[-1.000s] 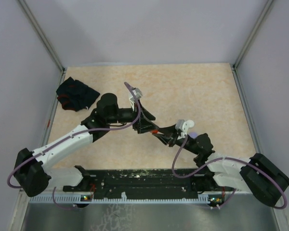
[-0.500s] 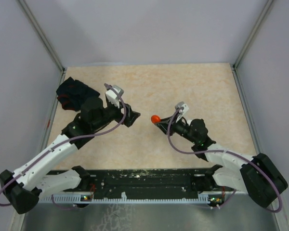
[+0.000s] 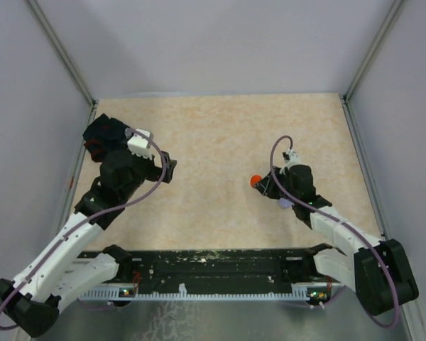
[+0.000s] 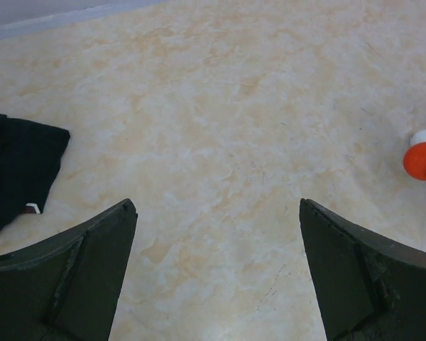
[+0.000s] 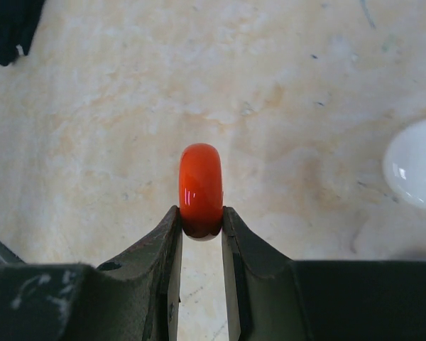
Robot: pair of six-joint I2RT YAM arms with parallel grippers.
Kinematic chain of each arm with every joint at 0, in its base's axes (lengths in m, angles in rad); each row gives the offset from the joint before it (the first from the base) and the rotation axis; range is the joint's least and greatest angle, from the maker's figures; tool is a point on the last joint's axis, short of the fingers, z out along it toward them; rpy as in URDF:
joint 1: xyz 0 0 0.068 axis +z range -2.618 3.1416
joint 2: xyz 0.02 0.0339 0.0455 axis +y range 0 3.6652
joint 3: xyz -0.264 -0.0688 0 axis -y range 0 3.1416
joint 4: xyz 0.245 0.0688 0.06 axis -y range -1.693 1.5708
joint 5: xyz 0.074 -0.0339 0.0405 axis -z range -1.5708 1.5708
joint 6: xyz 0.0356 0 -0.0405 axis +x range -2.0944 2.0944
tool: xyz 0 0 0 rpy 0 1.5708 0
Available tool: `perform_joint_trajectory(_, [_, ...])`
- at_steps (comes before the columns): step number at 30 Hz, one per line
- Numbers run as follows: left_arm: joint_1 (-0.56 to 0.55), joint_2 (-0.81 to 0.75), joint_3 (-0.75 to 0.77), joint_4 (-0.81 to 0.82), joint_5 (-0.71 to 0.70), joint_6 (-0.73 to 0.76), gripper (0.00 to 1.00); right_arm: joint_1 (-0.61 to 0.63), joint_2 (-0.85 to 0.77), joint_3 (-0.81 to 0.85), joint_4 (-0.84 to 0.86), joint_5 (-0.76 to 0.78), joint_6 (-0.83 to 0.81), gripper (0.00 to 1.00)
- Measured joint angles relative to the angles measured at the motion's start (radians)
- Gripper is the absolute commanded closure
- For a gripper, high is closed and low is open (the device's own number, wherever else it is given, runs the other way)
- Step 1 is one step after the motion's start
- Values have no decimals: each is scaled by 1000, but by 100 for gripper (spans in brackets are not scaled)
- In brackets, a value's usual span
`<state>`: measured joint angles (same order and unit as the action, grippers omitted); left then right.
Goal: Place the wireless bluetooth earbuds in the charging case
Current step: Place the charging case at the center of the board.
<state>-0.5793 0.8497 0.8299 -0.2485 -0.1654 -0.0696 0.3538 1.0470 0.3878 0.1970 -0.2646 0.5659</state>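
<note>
I will move my right gripper down and to its right in the top view next and let go of the red disc, because bare table by the pale disc (image 3: 274, 201) (image 5: 363, 229) is below it that way.
My right gripper (image 3: 263, 184) is shut on a glossy red round disc (image 3: 255, 181), held on edge above the table at the right of centre. In the right wrist view the disc (image 5: 200, 181) stands upright, pinched at its lower part between the fingertips of the gripper (image 5: 201, 213). My left gripper (image 3: 167, 170) is open and empty at the left; its dark fingers (image 4: 92, 263) frame bare table. The left wrist view shows the red disc (image 4: 422, 160) far right. No small stemmed earbuds show in any view.
A pale round disc (image 5: 415, 174) lies on the table right of the right gripper; it also shows in the top view (image 3: 285, 202). A black cloth with red marks (image 3: 103, 135) lies at the far left edge, also in the left wrist view (image 4: 18, 167). Grey walls enclose the table.
The two arms were close together at the centre and have pulled apart. The left gripper moved back to the left and is empty. The right gripper moved right, holding the red disc.
</note>
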Motion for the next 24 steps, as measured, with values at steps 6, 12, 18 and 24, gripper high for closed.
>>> perform_joint_trajectory(6, [102, -68, -49, 0, 24, -11, 0, -92, -8, 0, -178, 69, 44, 100])
perform_joint_trajectory(12, [220, -100, -100, 1, 84, -26, 0, -104, -8, 0, -296, 150, 47, 93])
perform_joint_trajectory(18, [288, -130, -124, 3, 160, -39, 0, -104, -6, 0, -356, 200, 35, 73])
perform_joint_trajectory(24, [310, -150, -135, 8, 204, -48, 0, -105, -6, 2, -363, 209, 12, 56])
